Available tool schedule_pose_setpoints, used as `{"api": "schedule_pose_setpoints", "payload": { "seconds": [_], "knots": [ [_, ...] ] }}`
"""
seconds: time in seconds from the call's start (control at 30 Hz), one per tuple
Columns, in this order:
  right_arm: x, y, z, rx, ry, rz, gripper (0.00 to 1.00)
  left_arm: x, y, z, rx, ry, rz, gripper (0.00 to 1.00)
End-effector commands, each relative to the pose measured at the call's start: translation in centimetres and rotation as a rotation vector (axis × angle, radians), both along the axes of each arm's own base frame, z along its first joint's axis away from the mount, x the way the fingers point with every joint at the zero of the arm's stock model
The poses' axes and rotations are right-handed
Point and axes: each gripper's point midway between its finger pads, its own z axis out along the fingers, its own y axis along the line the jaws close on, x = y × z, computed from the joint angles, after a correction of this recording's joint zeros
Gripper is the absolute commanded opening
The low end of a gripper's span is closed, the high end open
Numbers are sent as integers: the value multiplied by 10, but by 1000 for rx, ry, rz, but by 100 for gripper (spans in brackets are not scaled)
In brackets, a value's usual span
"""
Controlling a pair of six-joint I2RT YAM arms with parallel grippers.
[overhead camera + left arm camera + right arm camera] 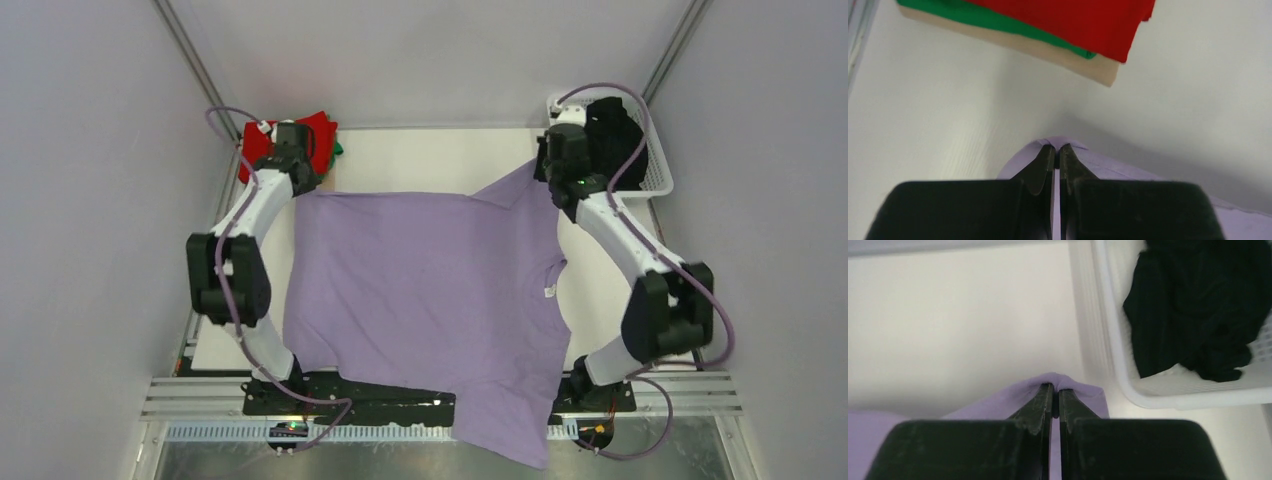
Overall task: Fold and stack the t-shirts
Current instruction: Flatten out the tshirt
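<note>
My right gripper needs to carry the sleeve away from the basket, outward and down to the table next and then open, because the sleeve is still held up close to the basket.
A large lavender t-shirt (430, 290) lies spread on the white table, its near part hanging over the front edge. My left gripper (300, 182) is shut on its far left corner; the left wrist view shows the lavender cloth (1128, 167) pinched at my left gripper's tips (1058, 147). My right gripper (553, 185) is shut on the far right sleeve; the cloth (998, 400) bunches over its tips (1054, 386). A folded stack of red (1073, 20), green (998, 20) and beige (1098, 70) tees lies at the far left (315, 135). A black tee (1198, 305) lies in the basket.
A white lattice basket (655, 170) stands at the far right corner, close beside my right gripper; its rim shows in the right wrist view (1113, 350). Grey walls close in the table on three sides. Bare white tabletop (430, 160) lies beyond the shirt.
</note>
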Motion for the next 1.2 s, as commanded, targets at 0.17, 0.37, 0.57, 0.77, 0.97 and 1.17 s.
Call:
{"api": "schedule_pose_setpoints", "payload": {
  "seconds": [0.17, 0.37, 0.57, 0.77, 0.97, 1.17],
  "knots": [
    [118, 43, -77, 149, 86, 13, 5, 85, 13, -39, 45, 126, 55, 0],
    [168, 55, -123, 181, 158, -28, 9, 111, 20, -42, -25, 179, 110, 12],
    [197, 60, -111, 205, 167, -47, 67, 119, 25, -27, -64, 121, 146, 98],
    [171, 79, -79, 269, 166, 83, 96, 95, 20, 19, -91, 36, 136, 100],
    [105, 113, -97, 438, 271, 232, 96, 41, 5, 38, -93, 9, 95, 100],
    [65, 145, -143, 577, 384, 303, 96, -11, -47, 13, -231, 16, -66, 100]
  ]
}}
